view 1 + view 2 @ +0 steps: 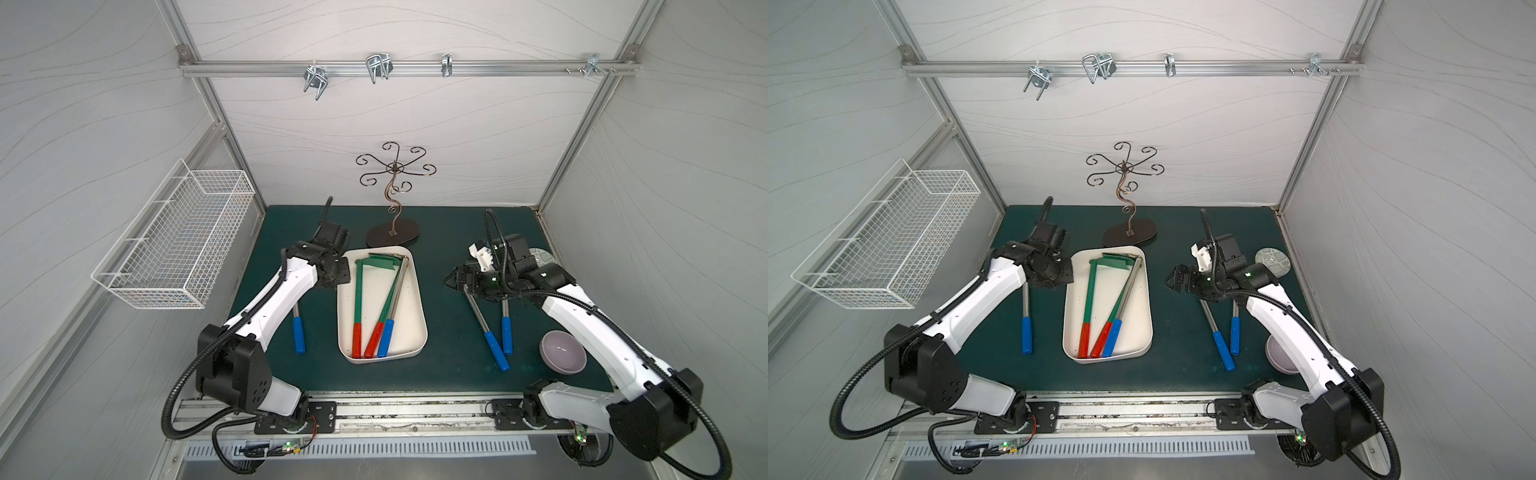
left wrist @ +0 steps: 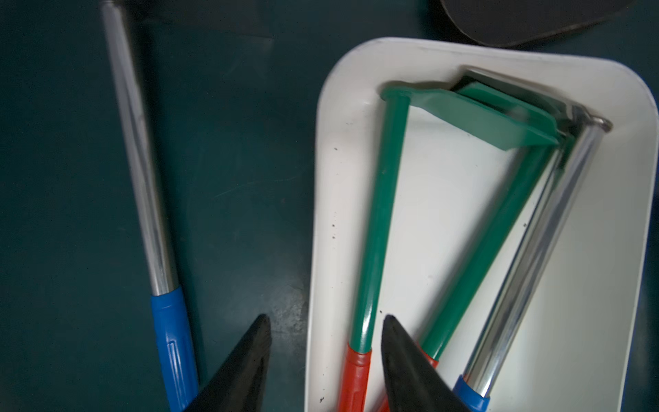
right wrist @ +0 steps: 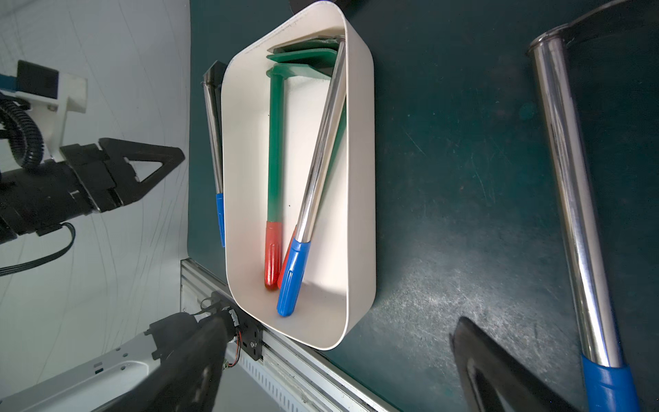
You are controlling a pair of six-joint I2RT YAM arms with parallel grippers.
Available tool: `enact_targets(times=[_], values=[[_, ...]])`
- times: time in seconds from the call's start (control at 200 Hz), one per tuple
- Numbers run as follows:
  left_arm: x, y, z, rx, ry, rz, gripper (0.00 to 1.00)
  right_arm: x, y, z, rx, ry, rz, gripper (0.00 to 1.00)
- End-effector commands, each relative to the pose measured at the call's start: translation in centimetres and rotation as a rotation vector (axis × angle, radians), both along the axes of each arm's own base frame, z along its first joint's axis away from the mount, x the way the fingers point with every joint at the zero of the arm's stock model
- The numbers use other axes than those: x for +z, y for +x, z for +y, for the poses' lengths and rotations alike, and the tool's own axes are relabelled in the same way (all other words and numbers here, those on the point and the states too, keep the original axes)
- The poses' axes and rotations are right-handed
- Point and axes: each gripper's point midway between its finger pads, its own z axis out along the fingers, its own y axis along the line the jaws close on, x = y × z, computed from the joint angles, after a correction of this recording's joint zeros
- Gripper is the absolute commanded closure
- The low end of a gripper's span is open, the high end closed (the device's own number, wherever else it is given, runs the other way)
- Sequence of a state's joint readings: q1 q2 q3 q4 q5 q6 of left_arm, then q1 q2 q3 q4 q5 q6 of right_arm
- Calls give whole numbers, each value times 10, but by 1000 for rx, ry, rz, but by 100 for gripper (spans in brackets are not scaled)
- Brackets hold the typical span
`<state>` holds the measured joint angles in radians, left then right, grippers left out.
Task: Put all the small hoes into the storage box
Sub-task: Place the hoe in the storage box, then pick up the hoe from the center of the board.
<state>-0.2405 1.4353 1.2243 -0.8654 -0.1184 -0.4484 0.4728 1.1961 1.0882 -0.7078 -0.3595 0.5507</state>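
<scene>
The left gripper should move away from the box's side and go down onto the hoe's chrome handle (image 1: 1026,299), which is below it on the mat, still outside the box (image 1: 1148,316).
The cream-white storage box (image 1: 409,328) (image 1: 1148,316) (image 2: 342,199) (image 3: 360,185) lies mid-mat. Inside it are two green small hoes with red grips (image 1: 358,299) (image 2: 378,228) and a steel one with a blue grip (image 1: 386,336) (image 3: 313,167). Another steel, blue-gripped hoe (image 1: 298,332) (image 2: 142,178) lies on the mat left of the box. Two more (image 1: 494,345) (image 3: 570,178) lie to its right. My left gripper (image 2: 326,321) (image 1: 343,270) hovers open over the box's left wall and holds nothing. My right gripper (image 1: 451,282) (image 3: 335,342) is wide open and empty, above the right-hand hoes' heads.
A white wire basket (image 1: 174,253) hangs on the left wall. A scrolled metal stand (image 1: 392,232) rises behind the box. A purple bowl (image 1: 563,351) and a patterned disc (image 1: 542,257) sit at the right. Metal hooks (image 1: 378,68) hang on the back rail.
</scene>
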Motion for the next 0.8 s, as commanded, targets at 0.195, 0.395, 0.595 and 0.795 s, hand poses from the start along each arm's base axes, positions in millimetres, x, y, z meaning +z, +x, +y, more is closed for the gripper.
enact_targets(times=[0.195,0.395,0.595,0.795], values=[[-17,6,74,245,-86,5,46,-13,-4,-1,5,-12,47,1],[-41,4,113,320,-53,89,45,-20,-6,0,10,-10,63,1],[-67,15,133,309,-1,194,46,-24,-7,2,19,-1,75,1],[-82,24,142,282,51,261,46,-28,-8,2,25,2,77,1]])
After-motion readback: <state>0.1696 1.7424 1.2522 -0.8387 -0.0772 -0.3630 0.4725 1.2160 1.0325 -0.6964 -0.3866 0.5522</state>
